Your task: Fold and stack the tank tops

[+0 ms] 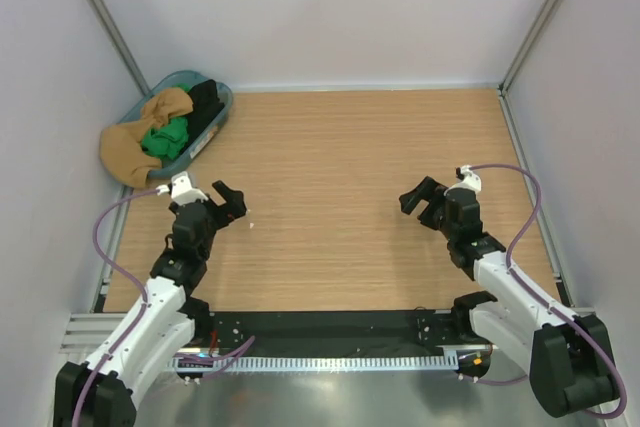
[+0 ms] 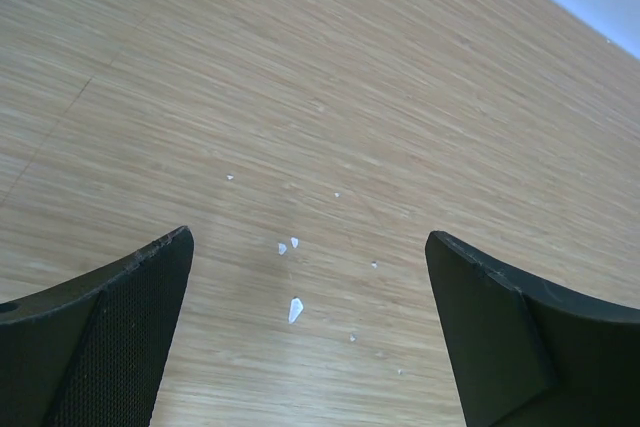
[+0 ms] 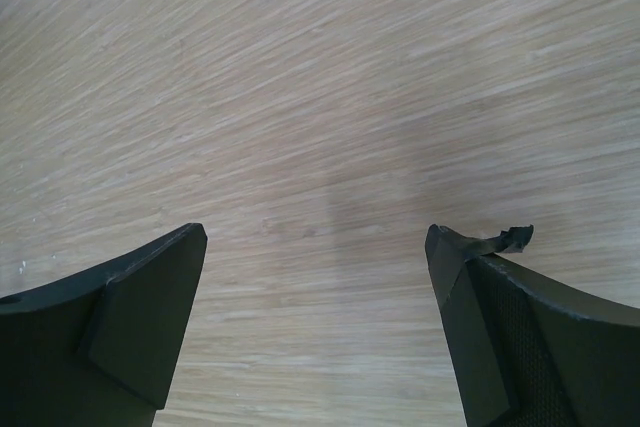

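Observation:
I will next lift my left gripper up and outward over the basket [image 1: 224,105]. Then I will lower it onto the uncovered near edge of the bright green tank top, by the tan cloth.
The bright green tank top [image 1: 165,137] lies bunched in a blue basket [image 1: 224,105] at the table's far left corner. The black tank top [image 1: 205,100] is crumpled beside it in the same basket. My left gripper [image 1: 226,205] hovers over bare wood in front of the basket, open, with nothing between its fingers [image 2: 310,247]. My right gripper [image 1: 422,203] stands over the right half of the table, also open and empty [image 3: 315,237]. A frayed strip of tape sticks out from its right fingertip [image 3: 505,240].
A tan cloth [image 1: 135,147] drapes over the basket's near rim onto the table. Small white specks [image 2: 294,309] lie on the wooden tabletop [image 1: 340,157] under the left gripper. White walls close off the left, back and right sides.

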### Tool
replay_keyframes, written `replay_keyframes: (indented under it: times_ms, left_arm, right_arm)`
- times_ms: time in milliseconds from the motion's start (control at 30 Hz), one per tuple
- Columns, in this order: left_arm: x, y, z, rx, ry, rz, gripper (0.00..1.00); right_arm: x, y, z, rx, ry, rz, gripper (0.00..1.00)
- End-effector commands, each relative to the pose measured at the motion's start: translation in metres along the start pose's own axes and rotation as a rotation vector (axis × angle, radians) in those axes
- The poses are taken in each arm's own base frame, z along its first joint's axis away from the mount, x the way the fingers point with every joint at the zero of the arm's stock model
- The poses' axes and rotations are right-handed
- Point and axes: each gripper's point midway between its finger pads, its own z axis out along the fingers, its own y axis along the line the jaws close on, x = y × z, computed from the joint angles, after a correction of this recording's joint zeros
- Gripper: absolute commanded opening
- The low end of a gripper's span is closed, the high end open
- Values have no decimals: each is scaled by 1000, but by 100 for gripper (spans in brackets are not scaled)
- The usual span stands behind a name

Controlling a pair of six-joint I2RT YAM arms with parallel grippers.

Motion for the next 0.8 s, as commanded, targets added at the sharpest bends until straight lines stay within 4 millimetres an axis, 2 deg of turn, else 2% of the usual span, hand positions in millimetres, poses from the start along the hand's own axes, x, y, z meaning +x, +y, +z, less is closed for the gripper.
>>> replay_keyframes:
  times_ms: [0,33,133,167,200,233,267,300,333,367,433,533,667,700,733,767]
  left_arm:
    - [-15,-14,-2,32,-9,-31,100]
    - [-15,-15,-2,33,-7,-30,100]
    - [-18,2,2,-70,-34,-63,99]
    - [-25,5,1,-118,-31,-72,100]
    - [-33,10,1,-171,-49,-98,100]
    - [-33,12,6,-206,-28,-100,100]
    - [-51,6,6,-221,-43,-126,100]
    - [-61,3,8,-238,-57,-158,100]
    - [-61,6,16,-279,-39,-162,100]
    - [-84,1,17,-306,-65,-188,99]
    - [-103,3,25,-369,-84,-222,100]
    - [-139,14,50,-481,-102,-281,98]
    - [-169,30,75,-566,-107,-330,94]
    - [-185,26,81,-565,-123,-332,93]
    - [-192,31,85,-591,-129,-315,92]
    - [-185,37,100,-622,-102,-287,91]
  right_arm:
    - [-24,16,-5,-8,-42,34,100]
    - [-22,12,-6,14,-31,34,100]
    - [-26,13,-8,13,-41,18,98]
    - [-24,16,-7,-13,-34,1,97]
    - [-14,12,-6,-19,-22,-4,91]
    - [-17,14,-5,-42,-46,2,91]
    - [-6,8,-3,-39,-32,2,90]
    - [-5,9,-3,-49,-33,6,90]
    - [-4,8,-3,-45,-27,8,90]
    - [-6,11,-4,-51,-26,-2,89]
    - [-2,10,-5,-51,-17,-16,88]
    - [0,11,-9,-68,-19,-15,88]
    - [-2,11,-12,-74,-36,-15,88]
    - [-3,12,-12,-80,-37,-16,88]
    - [-1,12,-12,-79,-34,-16,88]
    - [-1,13,-12,-82,-33,-17,88]
